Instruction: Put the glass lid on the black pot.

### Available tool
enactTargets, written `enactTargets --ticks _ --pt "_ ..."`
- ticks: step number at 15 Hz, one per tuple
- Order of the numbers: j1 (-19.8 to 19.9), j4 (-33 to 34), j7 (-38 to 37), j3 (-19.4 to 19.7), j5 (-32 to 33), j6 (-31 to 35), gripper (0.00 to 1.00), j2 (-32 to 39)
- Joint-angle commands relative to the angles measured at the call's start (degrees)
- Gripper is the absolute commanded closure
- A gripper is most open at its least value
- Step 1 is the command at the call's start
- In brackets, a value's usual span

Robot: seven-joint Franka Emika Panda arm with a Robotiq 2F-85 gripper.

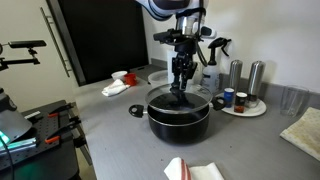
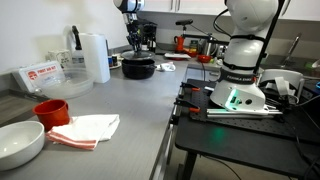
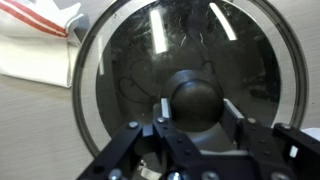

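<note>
My gripper lowers the glass lid down onto the black pot's opening [image 1: 180, 112] next and releases the lid's knob there, since the lid's rim still hovers above it.
The black pot [image 1: 180, 120] stands on the grey counter, in the middle in one exterior view and far back in the other [image 2: 138, 68]. The glass lid [image 3: 150, 60] fills the wrist view, metal rim all round, and lies level over the pot's mouth. Its dark round knob [image 3: 198, 100] sits between my gripper's [image 3: 195, 125] two fingers, which touch its sides. In both exterior views my gripper [image 1: 180, 86] [image 2: 137, 48] points straight down onto the pot's centre.
A round tray of shakers [image 1: 243, 105] and a spray bottle [image 1: 210, 75] stand just beyond the pot. A white cloth [image 1: 118, 88] lies to its other side. A paper towel roll [image 2: 95, 57], red cup [image 2: 51, 111], white bowl [image 2: 20, 142] and striped cloth [image 2: 85, 130] are on the near counter.
</note>
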State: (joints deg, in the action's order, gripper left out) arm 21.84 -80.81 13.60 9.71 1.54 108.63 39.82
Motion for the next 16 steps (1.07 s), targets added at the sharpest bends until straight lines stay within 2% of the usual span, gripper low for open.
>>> enactTargets --ticks 1,16 --pt "1.05 5.23 1.32 -0.85 -1.19 -4.04 0.75 2.76" --pt "2.65 7.63 3.51 -2.43 -1.85 -4.89 0.75 5.97"
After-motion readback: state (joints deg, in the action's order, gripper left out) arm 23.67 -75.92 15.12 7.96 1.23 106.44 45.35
